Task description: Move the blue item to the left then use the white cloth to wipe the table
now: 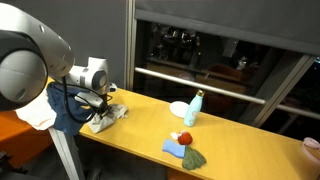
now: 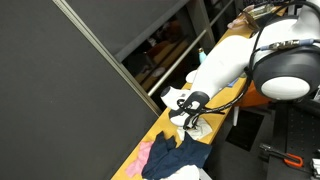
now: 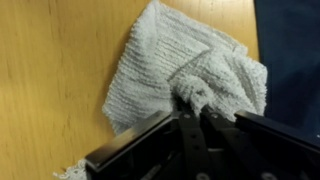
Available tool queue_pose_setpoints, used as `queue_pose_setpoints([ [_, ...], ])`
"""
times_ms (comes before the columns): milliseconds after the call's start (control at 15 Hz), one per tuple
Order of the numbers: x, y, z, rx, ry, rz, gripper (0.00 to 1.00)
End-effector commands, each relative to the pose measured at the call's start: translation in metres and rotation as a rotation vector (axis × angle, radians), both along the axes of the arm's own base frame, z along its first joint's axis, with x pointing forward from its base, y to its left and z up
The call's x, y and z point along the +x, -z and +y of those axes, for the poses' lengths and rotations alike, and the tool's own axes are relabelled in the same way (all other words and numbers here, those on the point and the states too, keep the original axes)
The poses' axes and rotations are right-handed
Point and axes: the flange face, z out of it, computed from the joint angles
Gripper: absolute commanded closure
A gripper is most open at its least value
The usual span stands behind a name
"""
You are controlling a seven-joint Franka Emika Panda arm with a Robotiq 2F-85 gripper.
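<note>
I need to wipe with my gripper toward the bottle (image 1: 192,108), then back toward the dark blue cloths, and let go of the tuft on the bare wood between my gripper and the bottle.
The white cloth (image 3: 170,65) lies crumpled on the wooden table (image 3: 50,70), near the end closest to the arm. It also shows in both exterior views (image 1: 110,117) (image 2: 197,127). My gripper (image 3: 190,102) is down on the cloth with its fingers together, pinching a raised fold. The gripper also shows in both exterior views (image 1: 99,104) (image 2: 189,114). A blue cloth (image 1: 176,148) lies further along the table, apart from my gripper. A light blue bottle (image 1: 192,108) stands upright beyond it.
A green cloth (image 1: 194,158) and a small red thing (image 1: 184,137) lie next to the blue cloth. A white plate (image 1: 179,108) sits by the bottle. Pink (image 2: 150,155) and dark blue (image 2: 180,155) cloths hang near the table's end. A dark partition (image 2: 60,90) runs behind the table.
</note>
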Motion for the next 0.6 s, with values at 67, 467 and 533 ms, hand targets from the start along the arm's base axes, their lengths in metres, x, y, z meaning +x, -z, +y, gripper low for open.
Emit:
queue_pose_setpoints([
  [67, -0.022, 0.050, -0.060, -0.131, 0.173, 0.005, 0.98],
  [467, -0.030, 0.038, -0.164, -0.239, 0.482, -0.039, 0.98],
  [533, -0.035, 0.039, -0.183, -0.264, 0.530, -0.043, 0.98],
])
